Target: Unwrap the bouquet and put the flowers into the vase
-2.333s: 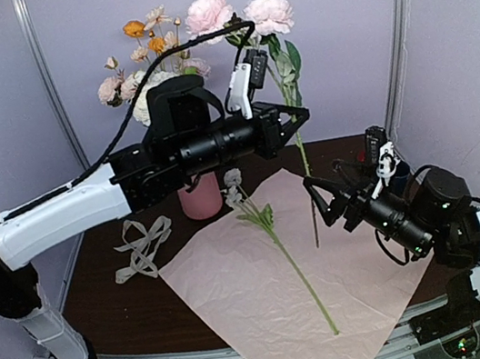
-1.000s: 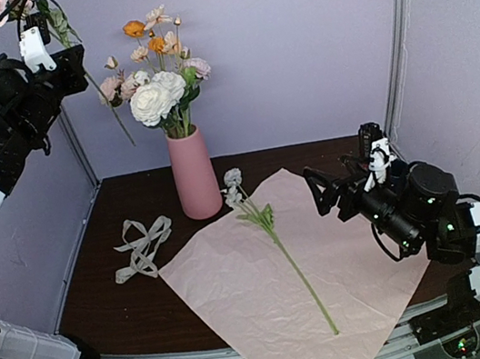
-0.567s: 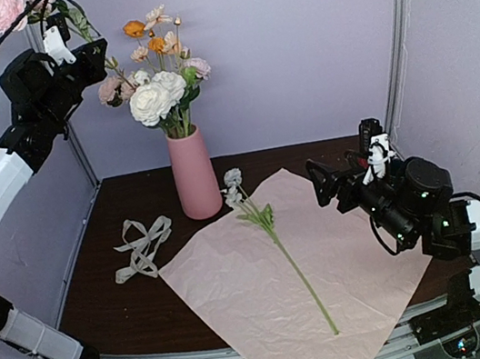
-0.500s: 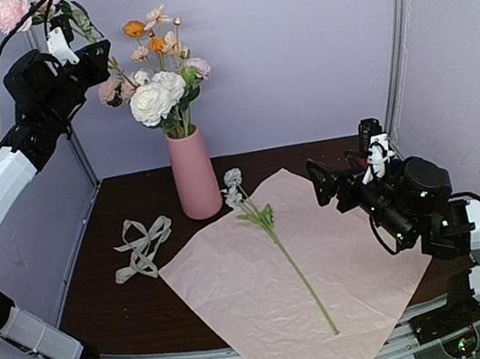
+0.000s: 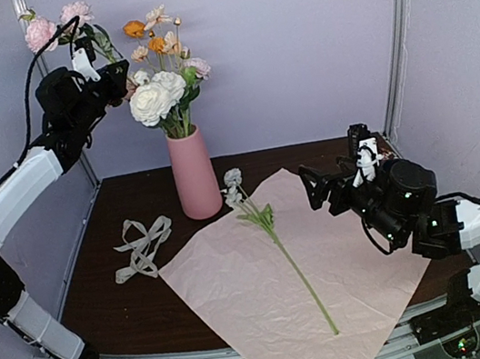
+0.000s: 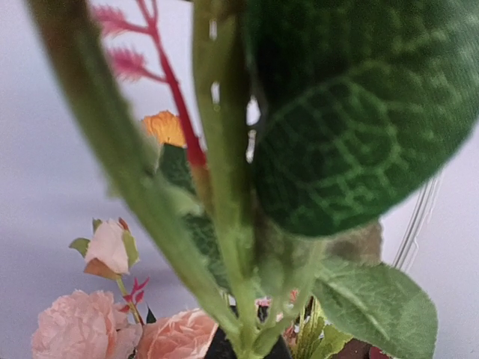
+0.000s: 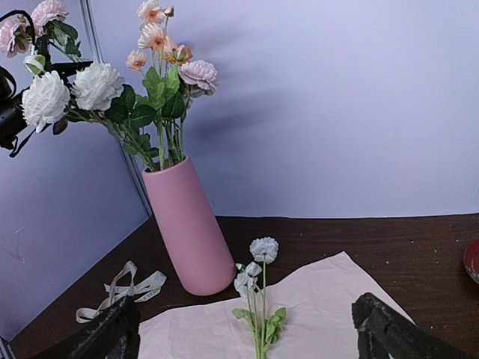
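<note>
My left gripper lowers the pink flowers' green stems toward the vase's opening (image 5: 182, 133) next, then opens, since the flowers are high beside the vase's blooms.
The pink vase (image 5: 195, 175) stands on the table at the back left of centre and holds white, orange and pink flowers (image 5: 158, 93). My left gripper (image 5: 112, 73) is high up, just left of those blooms, shut on the green stems (image 6: 224, 224) of pink flowers (image 5: 57, 22) that rise above it. One white flower (image 5: 271, 229) lies on the flattened pink paper (image 5: 242, 299). My right gripper (image 5: 316, 191) hovers open and empty above the paper's right part, facing the vase (image 7: 191, 224) and the lying white flower (image 7: 258, 299).
A loose cream ribbon (image 5: 143, 246) lies on the dark table left of the paper. A metal frame post (image 5: 55, 91) stands behind the left arm and another post (image 5: 395, 34) at the back right. Purple walls close the back.
The left arm has swung left and up, bringing the held pink flowers beside the blooms in the vase. The right gripper has moved slightly left, still open.
</note>
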Controlling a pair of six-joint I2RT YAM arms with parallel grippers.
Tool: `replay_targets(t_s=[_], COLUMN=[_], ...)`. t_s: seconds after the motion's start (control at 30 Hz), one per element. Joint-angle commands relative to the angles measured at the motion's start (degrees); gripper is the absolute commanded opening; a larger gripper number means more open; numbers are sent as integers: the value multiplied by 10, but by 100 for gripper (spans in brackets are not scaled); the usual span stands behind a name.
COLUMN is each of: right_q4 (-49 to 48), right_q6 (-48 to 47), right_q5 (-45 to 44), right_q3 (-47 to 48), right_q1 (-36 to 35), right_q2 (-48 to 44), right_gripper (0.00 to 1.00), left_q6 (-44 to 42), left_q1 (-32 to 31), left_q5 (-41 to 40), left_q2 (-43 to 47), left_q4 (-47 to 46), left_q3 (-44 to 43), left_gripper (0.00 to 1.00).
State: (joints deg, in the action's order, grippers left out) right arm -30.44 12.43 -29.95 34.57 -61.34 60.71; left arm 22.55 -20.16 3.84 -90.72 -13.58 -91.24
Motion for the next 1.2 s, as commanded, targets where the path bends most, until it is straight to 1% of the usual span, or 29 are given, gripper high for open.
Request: replay_targets(t_s=[0.0, 0.13, 0.27, 0.3, 0.43, 0.47, 0.63, 0.7, 0.73, 0.77, 0.9, 0.97, 1.17], right_q4=[-9, 2, 31, 40, 82, 86, 99, 126, 140, 153, 196, 209, 235], right_q6=[10, 11, 34, 40, 59, 62, 76, 85, 90, 93, 105, 111, 107], right_q5=[16, 27, 59, 66, 82, 89, 121, 128, 131, 140, 171, 188, 223], right_q3=[12, 19, 36, 42, 74, 78, 106, 133, 147, 158, 200, 215, 263], right_q1=[9, 18, 38, 43, 55, 56, 63, 68, 72, 74, 91, 101, 128], right_q2=[16, 42, 81, 93, 145, 156, 207, 237, 252, 268, 329, 359, 426], right_gripper=[100, 100, 100, 100, 100, 100, 100, 99, 99, 98, 92, 87, 69], left_q6=[-3, 0, 2, 0, -8, -12, -25, -28, -30, -31, -35, -37, -33], left_q1=[3, 3, 3, 3, 3, 3, 3, 3, 3, 3, 3, 3, 3], left_q5=[29, 47, 73, 78, 83, 81, 61, 51, 45, 37, 12, 2, -30], left_q2=[-12, -13, -20, -21, -4, 5, 55, 77, 88, 99, 141, 162, 236], left_q4=[-54, -65, -61, -53, -35, -33, -4, 7, 12, 18, 42, 55, 98], left_q3=[27, 78, 116, 120, 136, 141, 143, 147, 150, 154, 176, 193, 253], left_gripper=[0, 0, 0, 5, 39, 45, 76, 86, 94, 97, 98, 98, 98])
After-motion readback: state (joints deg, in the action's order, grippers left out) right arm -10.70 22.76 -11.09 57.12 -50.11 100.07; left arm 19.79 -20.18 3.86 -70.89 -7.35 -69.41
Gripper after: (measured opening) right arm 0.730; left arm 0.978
